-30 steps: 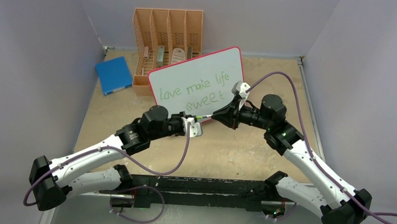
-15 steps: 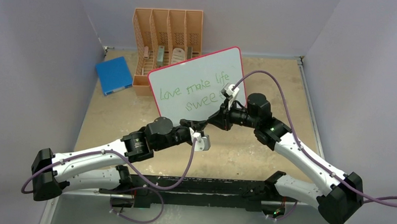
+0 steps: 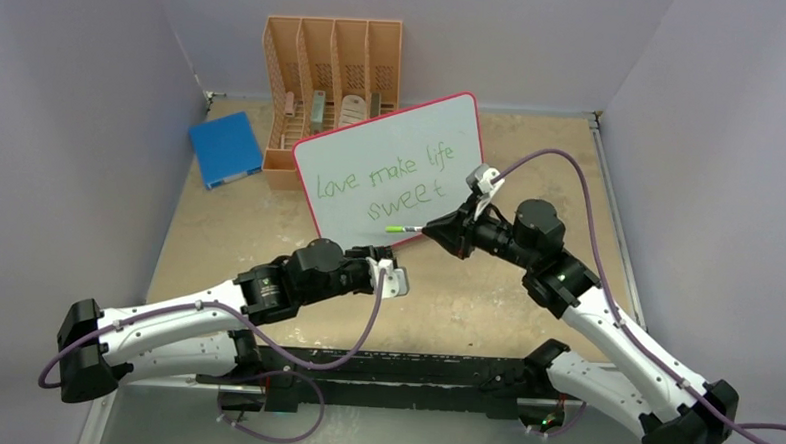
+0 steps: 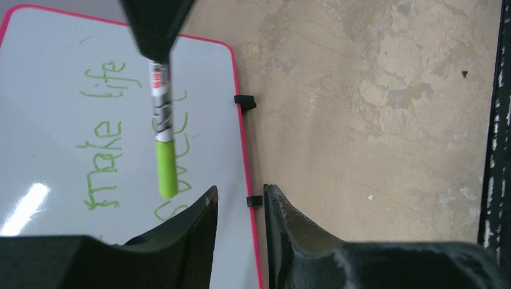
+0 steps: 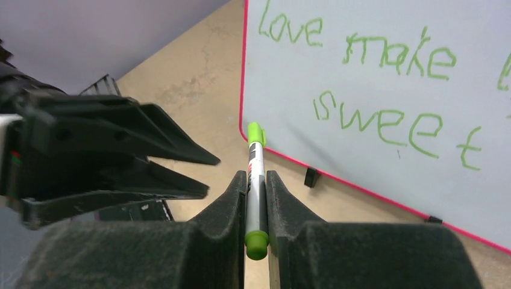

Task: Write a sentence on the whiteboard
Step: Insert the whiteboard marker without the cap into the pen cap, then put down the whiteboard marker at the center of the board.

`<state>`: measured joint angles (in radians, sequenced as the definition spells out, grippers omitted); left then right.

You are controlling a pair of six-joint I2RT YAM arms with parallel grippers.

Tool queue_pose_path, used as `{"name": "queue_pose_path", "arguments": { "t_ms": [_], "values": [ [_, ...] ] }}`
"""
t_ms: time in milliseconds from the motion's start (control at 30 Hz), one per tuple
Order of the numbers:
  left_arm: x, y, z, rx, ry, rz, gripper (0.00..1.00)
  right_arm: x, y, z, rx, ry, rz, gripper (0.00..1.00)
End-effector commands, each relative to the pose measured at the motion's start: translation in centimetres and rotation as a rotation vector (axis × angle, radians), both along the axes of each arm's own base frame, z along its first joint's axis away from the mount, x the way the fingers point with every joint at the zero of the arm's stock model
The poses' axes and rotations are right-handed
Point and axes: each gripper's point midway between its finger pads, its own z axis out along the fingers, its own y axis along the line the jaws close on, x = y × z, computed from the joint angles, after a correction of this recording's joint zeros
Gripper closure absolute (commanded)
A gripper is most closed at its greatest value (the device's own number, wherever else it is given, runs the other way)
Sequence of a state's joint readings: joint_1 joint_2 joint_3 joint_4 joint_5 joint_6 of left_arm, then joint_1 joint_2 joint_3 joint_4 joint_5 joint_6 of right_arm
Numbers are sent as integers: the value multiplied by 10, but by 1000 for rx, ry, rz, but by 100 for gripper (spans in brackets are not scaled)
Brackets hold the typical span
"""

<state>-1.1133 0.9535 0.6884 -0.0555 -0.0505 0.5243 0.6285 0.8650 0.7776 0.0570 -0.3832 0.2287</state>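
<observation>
Next, my right gripper moves the white marker back and down onto the table in front of the whiteboard.
The whiteboard (image 3: 392, 152) stands tilted at the back middle, against the rack. It bears the sentence (image 3: 386, 179) "love make life sweet" in green, in two lines. My right gripper (image 3: 437, 229) is shut on a white marker (image 3: 409, 229) that points left, its green cap just in front of the board's lower edge. In the right wrist view the marker (image 5: 255, 180) sits clamped between the fingers below the board (image 5: 373, 90). My left gripper (image 3: 373, 253) is open and empty, near the marker's cap and apart from it. The left wrist view shows the marker (image 4: 163, 120) over the board (image 4: 54, 90).
An orange file rack (image 3: 330, 74) stands behind the board. A blue book (image 3: 225, 148) lies at the back left. Purple-grey walls close in both sides and the back. A black rail (image 3: 403, 368) runs along the near edge.
Half a second ago both grippers met at the marker in front of the board. Now the left gripper has drawn back toward me and the right has pulled right with the marker.
</observation>
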Motion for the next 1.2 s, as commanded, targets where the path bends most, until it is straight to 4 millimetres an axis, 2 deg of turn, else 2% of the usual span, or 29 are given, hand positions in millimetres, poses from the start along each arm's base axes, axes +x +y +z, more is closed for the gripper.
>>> {"name": "queue_pose_path", "arguments": {
  "t_ms": [0, 67, 200, 300, 433, 567, 767, 1033, 1167],
  "values": [
    [3, 7, 23, -71, -7, 51, 61, 4, 2, -23, -21, 62, -23, 95],
    [4, 7, 26, -75, -6, 60, 53, 4, 2, -34, -28, 101, -27, 95],
    [3, 4, 23, -75, 4, 45, 45, -1, 7, -55, -37, 177, -1, 95],
    [1, -1, 14, -63, 37, 36, 42, -2, 12, -67, -18, 219, 9, 95],
    [7, 2, 9, -54, 47, 83, 38, -8, 18, -101, 2, 344, 20, 94],
    [18, 9, 15, -80, 27, 154, 34, -17, 24, -128, 27, 444, 48, 93],
    [38, 21, 28, -151, 14, 253, 30, -20, 23, -161, 25, 525, 22, 89],
    [63, 41, 46, -252, 33, 365, 29, -10, 10, -201, -36, 589, -95, 78],
    [73, 52, 54, -289, 29, 417, 29, -3, 2, -213, -55, 599, -150, 71]
  ]
}}
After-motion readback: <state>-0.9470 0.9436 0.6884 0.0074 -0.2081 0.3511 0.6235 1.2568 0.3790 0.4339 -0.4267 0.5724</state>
